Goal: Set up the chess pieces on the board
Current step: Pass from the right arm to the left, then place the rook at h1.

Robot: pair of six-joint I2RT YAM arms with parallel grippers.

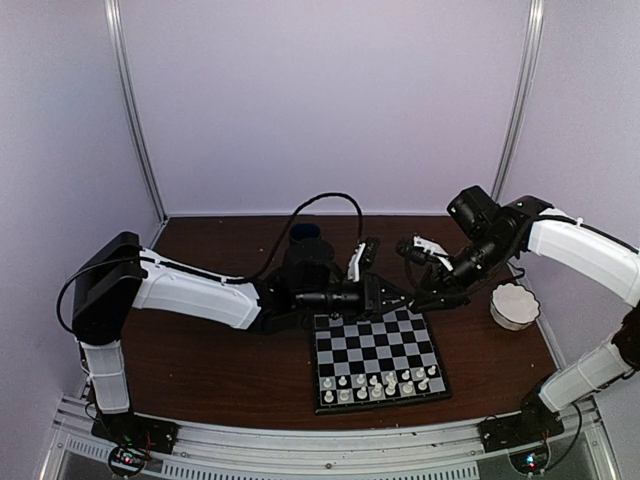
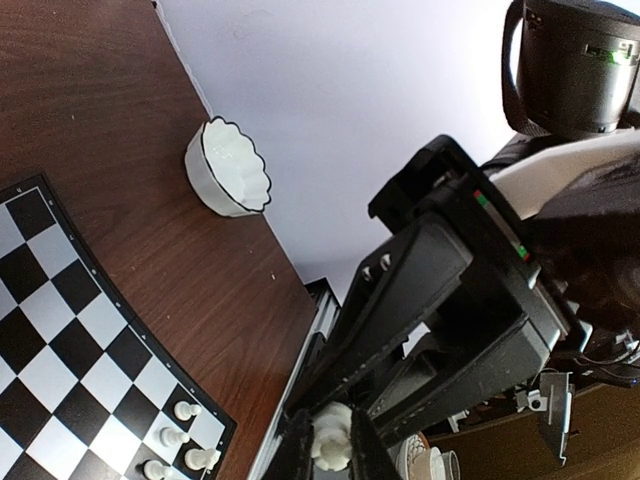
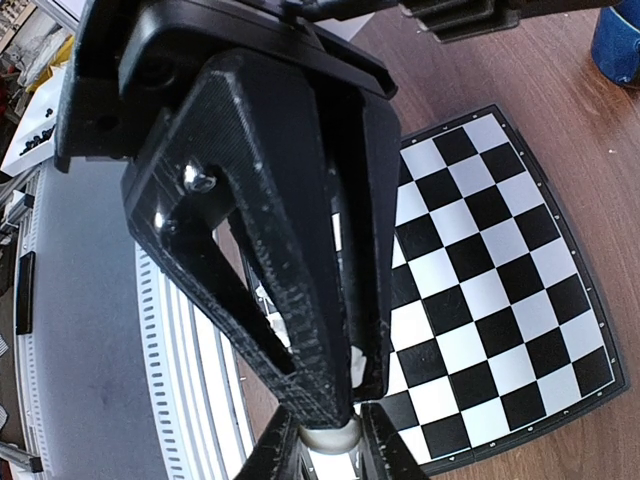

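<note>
The nearest row's bare corner square is below and back from the left gripper, so the robot tips the gripper downward next and lowers it back there to release the piece.
One white chess piece is held in the air between both grippers, over the far edge of the board. In the left wrist view, my left gripper has its jaws pressed against both sides of the piece. My right gripper is shut on the piece's round base, nose to nose with the left one. From above the two meet at the board's far right corner, with the left gripper and right gripper almost touching. Several white pieces stand on the board's two near rows.
A white scalloped bowl sits on the table right of the board. A dark blue mug stands behind the left arm's wrist. A black cable loops over the far side of the table. The board's far rows show bare squares.
</note>
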